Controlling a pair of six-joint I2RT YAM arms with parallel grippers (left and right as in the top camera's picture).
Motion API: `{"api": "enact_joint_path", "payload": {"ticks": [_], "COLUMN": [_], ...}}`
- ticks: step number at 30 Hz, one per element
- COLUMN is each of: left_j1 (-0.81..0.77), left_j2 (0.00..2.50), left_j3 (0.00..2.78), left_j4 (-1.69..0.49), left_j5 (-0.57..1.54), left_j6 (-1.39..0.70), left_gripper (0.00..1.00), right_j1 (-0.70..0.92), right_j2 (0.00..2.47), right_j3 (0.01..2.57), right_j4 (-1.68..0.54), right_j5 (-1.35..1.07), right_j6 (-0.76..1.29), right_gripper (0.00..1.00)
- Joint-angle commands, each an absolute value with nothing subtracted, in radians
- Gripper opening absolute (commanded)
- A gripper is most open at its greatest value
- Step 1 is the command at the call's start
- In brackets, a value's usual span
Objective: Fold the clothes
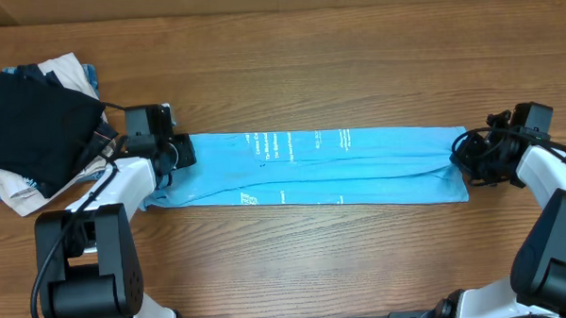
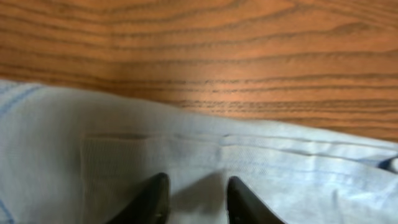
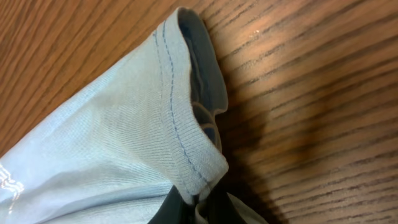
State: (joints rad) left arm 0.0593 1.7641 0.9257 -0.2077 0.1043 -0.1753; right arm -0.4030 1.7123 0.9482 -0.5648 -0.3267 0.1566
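Note:
The right gripper will rise, carry the T-shirt's end to the left in the overhead view onto the T-shirt's lettered middle and let go, as the T-shirt still lies stretched long.
The clothes, a sky-blue T-shirt (image 1: 312,167) with white lettering, lie folded into a long narrow strip across the table's middle. My left gripper (image 1: 181,155) is at the strip's left end. In the left wrist view its fingers (image 2: 198,194) stand apart over flat pale-blue cloth (image 2: 186,143), with nothing pinched between them. At the strip's right end my right gripper (image 1: 462,158) is shut on the shirt. The right wrist view shows its dark fingers (image 3: 202,204) clamped on a ribbed, stitched edge of the cloth (image 3: 180,137), which bunches up in loose folds above the jaws.
A black folded garment (image 1: 32,125) lies on white and beige garments (image 1: 20,195) at the far left, just behind my left arm. Bare wooden tabletop (image 1: 308,64) runs along the far and near sides of the strip.

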Motion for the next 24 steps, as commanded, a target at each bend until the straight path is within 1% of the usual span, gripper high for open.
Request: {"api": "enact_joint_path", "payload": {"ticks": [1, 2, 4, 8, 12, 15, 18, 24], "left_j1": [0.065, 0.065, 0.065, 0.066, 0.067, 0.067, 0.067, 0.065], "left_j2": [1.770, 1.768, 1.764, 1.750, 1.748, 1.748, 1.748, 1.748], "left_j3": [1.027, 1.058, 1.113, 1.227, 1.308, 1.317, 1.317, 1.317], "left_j4": [-0.278, -0.326, -0.417, -0.622, -0.807, -0.867, -0.895, -0.897], "left_j5": [0.131, 0.131, 0.131, 0.118, 0.084, 0.068, 0.067, 0.075], "left_j6": [-0.128, -0.122, -0.122, -0.110, -0.108, -0.103, -0.104, -0.112], "left_gripper": [0.45, 0.50, 0.52, 0.55, 0.56, 0.55, 0.51, 0.51], "right_j1": [-0.397, -0.397, -0.397, -0.397, -0.386, -0.366, -0.324, -0.149], "right_j2": [1.716, 1.716, 1.715, 1.715, 1.715, 1.715, 1.715, 1.718], "right_j3": [0.972, 0.972, 0.975, 1.032, 1.169, 1.283, 1.375, 1.411], "right_j4": [-0.551, -0.551, -0.553, -0.610, -0.720, -0.817, -0.904, -0.971], "right_j5": [-0.257, -0.228, -0.188, -0.101, -0.030, -0.020, -0.020, -0.020], "right_j6": [0.160, 0.160, 0.159, 0.156, 0.156, 0.156, 0.156, 0.157], "right_gripper": [0.04, 0.04, 0.04, 0.04, 0.04, 0.04, 0.04, 0.04]}}
